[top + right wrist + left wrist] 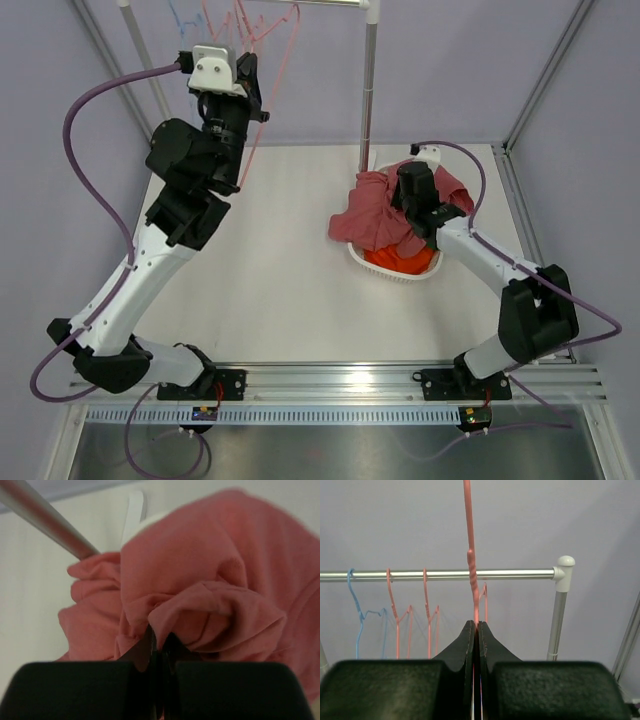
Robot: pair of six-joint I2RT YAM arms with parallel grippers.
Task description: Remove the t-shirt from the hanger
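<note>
The t-shirt is off the hanger, so my right gripper needs to move gently a little down and to the left in the overhead view next and let go of the fold over the basket (161, 636).
My left gripper (478, 625) is raised near the clothes rail (445, 574) and is shut on the thin wire of a bare pink hanger (470, 530). The hanger's neck rises past the rail and out of the top of the left wrist view. From above, the same hanger (283, 50) slants down beside the left gripper (255, 100). The pinkish-red t-shirt (370, 215) lies bunched over a white basket (395, 275), off the hanger. My right gripper (160, 640) is shut on a fold of the t-shirt (200, 555). Seen from above, the right gripper (415, 215) sits low on the cloth.
A blue hanger (357, 605) and two more pink hangers (395, 610) hang on the rail to the left. The rail's upright pole (369, 90) stands just behind the basket. An orange garment (400, 262) lies inside the basket. Frame posts line both sides.
</note>
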